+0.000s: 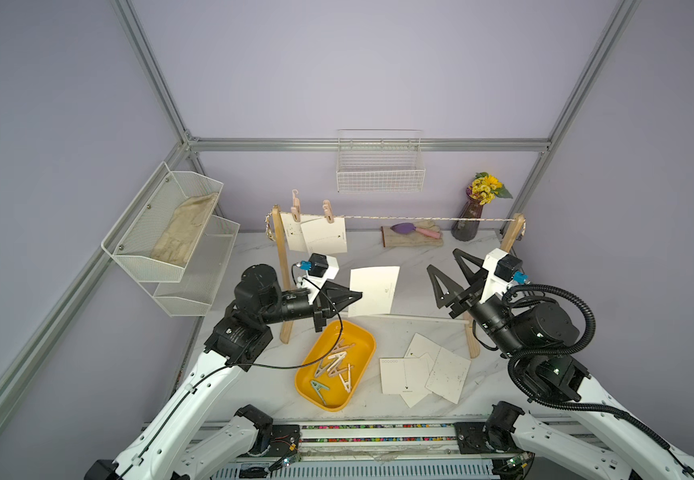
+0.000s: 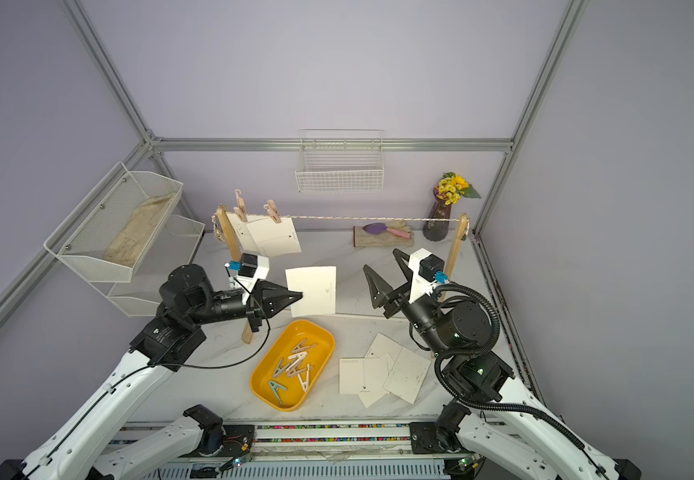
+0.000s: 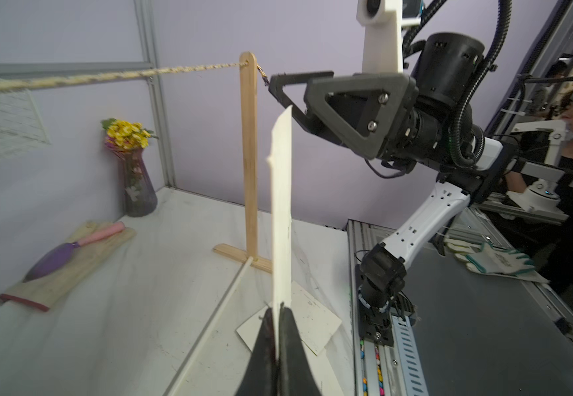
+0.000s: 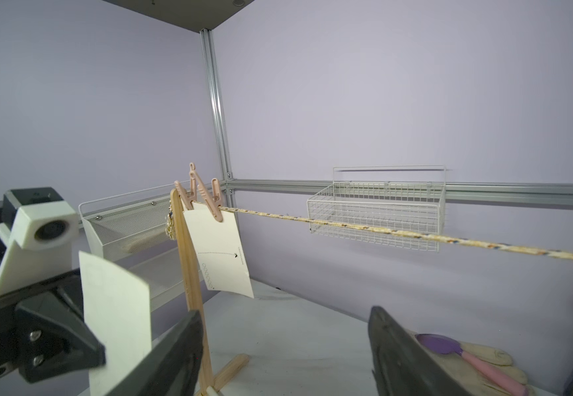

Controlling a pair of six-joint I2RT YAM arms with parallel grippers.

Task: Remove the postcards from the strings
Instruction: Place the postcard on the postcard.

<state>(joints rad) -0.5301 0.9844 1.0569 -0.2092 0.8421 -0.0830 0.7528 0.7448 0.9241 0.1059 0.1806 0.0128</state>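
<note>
The loose postcards lie below, so next my left gripper will tip its fingers down and lower the card, already clear of the string, onto them, then release it.
My left gripper (image 1: 359, 296) (image 3: 277, 310) is shut on the edge of one cream postcard (image 1: 374, 291) (image 3: 281, 205), holding it in the air below the string (image 1: 420, 218) and free of it. Two more postcards (image 1: 324, 235) hang at the string's left end under pink clothespins (image 1: 327, 211). Several loose postcards (image 1: 424, 370) lie on the table at front right. My right gripper (image 1: 441, 259) (image 4: 285, 312) stands open and empty, to the right of the held card and just below the string.
A yellow tray (image 1: 361, 332) holding clothespins sits at front centre. Wooden posts (image 1: 283, 270) (image 1: 513, 237) carry the string, joined by a white rod (image 1: 420, 318). A glove with a purple trowel (image 1: 413, 235) and a vase (image 1: 467, 222) stand at the back.
</note>
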